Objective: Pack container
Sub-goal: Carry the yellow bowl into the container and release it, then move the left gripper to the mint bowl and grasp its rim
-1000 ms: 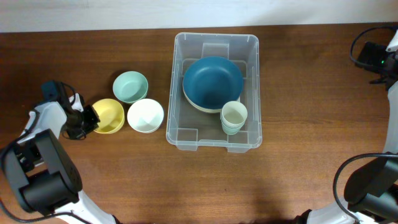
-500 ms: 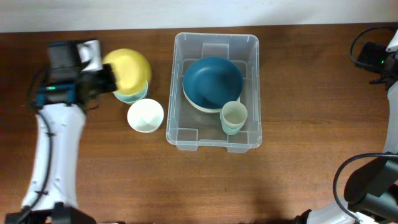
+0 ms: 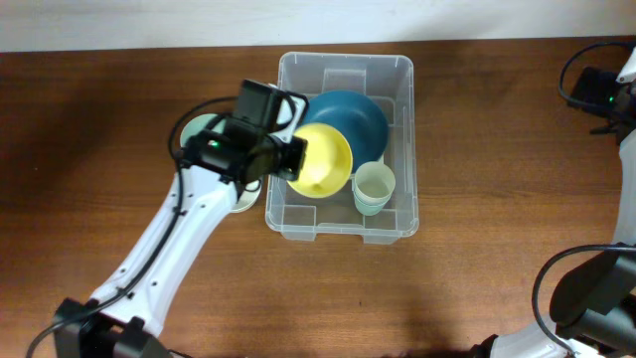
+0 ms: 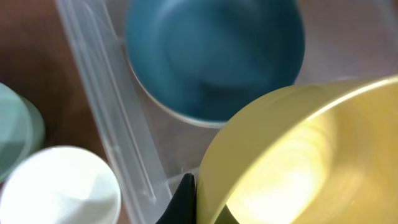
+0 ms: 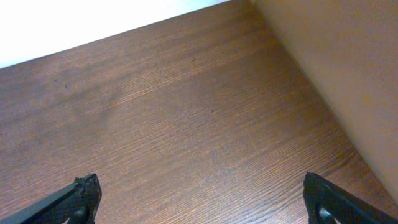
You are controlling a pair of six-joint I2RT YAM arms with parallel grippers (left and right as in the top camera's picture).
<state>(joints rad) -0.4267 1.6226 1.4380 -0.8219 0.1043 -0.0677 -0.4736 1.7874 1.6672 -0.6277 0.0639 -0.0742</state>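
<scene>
Next, my left gripper lowers and eases back to release the yellow bowl in the container's empty near corner (image 3: 310,210). That corner lies below and back from the gripper.
The clear plastic container (image 3: 342,66) stands at the table's middle back. Inside it lie a dark blue bowl (image 3: 356,111) on a cream one, and stacked pale green cups (image 3: 374,185). My left gripper (image 3: 294,156) is shut on the rim of a yellow bowl (image 3: 326,162) and holds it tilted above the container's left half. In the left wrist view the yellow bowl (image 4: 311,155) fills the lower right, over the blue bowl (image 4: 211,56) and the container's wall (image 4: 118,124). My right gripper (image 5: 199,202) is open and empty over bare table at the far right.
A mint green bowl (image 3: 195,129) and a white bowl (image 3: 244,199) sit left of the container, mostly hidden under my left arm. They also show in the left wrist view: the mint bowl (image 4: 15,134) and the white bowl (image 4: 59,186). Cables and the right arm's base (image 3: 601,94) are at the far right edge.
My left gripper has carried the yellow bowl from beside the mint bowl rightward, over the container's left wall. The right arm has not moved.
</scene>
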